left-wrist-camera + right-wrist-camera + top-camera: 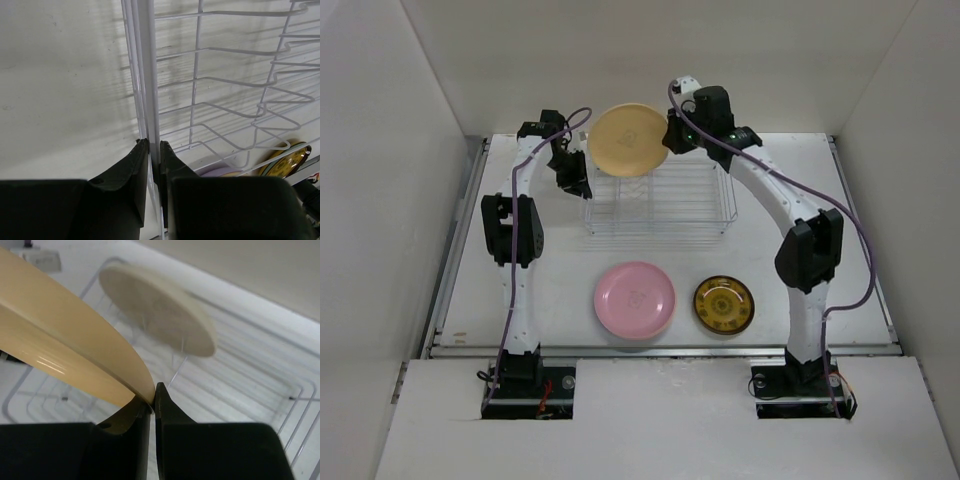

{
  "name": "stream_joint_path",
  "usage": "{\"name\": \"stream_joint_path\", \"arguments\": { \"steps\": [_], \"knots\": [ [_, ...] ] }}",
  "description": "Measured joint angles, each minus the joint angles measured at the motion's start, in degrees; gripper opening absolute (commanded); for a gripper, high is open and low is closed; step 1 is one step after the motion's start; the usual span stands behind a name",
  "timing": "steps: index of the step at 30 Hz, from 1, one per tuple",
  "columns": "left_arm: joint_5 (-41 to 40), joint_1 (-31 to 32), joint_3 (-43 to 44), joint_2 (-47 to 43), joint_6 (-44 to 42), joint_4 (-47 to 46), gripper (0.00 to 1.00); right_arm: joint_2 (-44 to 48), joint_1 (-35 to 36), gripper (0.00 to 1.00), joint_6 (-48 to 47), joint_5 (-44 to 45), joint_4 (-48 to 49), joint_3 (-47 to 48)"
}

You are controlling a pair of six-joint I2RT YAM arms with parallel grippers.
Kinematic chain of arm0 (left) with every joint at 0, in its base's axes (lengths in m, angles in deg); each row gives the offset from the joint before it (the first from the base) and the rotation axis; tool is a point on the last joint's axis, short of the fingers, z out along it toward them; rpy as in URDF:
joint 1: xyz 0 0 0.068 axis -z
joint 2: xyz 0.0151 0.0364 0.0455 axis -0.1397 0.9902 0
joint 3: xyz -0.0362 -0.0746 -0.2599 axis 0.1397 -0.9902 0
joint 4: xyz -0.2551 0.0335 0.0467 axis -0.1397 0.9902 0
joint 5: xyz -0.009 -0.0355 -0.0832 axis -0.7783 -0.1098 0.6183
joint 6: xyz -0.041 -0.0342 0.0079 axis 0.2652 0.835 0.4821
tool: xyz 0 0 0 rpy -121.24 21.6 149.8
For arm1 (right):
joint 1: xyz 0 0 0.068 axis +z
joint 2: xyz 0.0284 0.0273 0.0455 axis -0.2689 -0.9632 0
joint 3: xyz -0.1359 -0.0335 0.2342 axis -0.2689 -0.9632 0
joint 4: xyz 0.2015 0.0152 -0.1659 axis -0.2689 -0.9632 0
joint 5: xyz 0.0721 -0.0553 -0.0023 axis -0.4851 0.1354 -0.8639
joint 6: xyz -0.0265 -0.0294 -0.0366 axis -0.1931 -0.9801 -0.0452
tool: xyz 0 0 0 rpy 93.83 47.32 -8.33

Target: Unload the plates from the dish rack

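My right gripper will next move the orange-yellow plate back over the pink plate (635,298). Then it will bring the orange-yellow plate down.
The wire dish rack (660,205) stands at the table's middle back. My right gripper (670,135) is shut on the rim of an orange-yellow plate (628,140) and holds it roughly flat above the rack's back left. In the right wrist view the gripper (153,396) pinches that plate (65,350), and a cream plate (160,315) stands tilted in the rack (240,390) below. My left gripper (577,183) is shut on the rack's left rim wire (150,75); its jaws (154,150) clamp the wire. A pink plate (635,298) and a dark ornate yellow-brown plate (724,304) lie flat on the table in front of the rack.
White walls close in the table on the left, right and back. The ornate plate (289,156) also shows through the rack wires in the left wrist view. The arm bases sit at the near edge.
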Motion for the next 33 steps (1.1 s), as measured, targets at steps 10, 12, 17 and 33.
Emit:
{"name": "stream_joint_path", "arguments": {
  "steps": [10, 12, 17, 33],
  "knots": [
    [-0.72, 0.09, 0.37, 0.13, -0.74, 0.33, 0.0, 24.24, 1.53, 0.0, -0.5, -16.96, -19.43, -26.16],
    [-0.74, 0.09, 0.37, 0.13, -0.72, 0.33, 0.0, 28.35, 3.58, 0.0, -0.31, -18.6, -21.77, -32.06],
    [-0.76, 0.09, 0.46, 0.13, -0.74, 0.37, 0.0, 25.62, 9.6, 0.0, 0.92, -18.32, -27.28, -40.09],
    [-0.96, 0.11, -1.25, -0.87, -1.22, -0.81, 0.0, 14.56, 16.24, 0.57, 5.68, -6.84, -31.3, -34.99]
  ]
}}
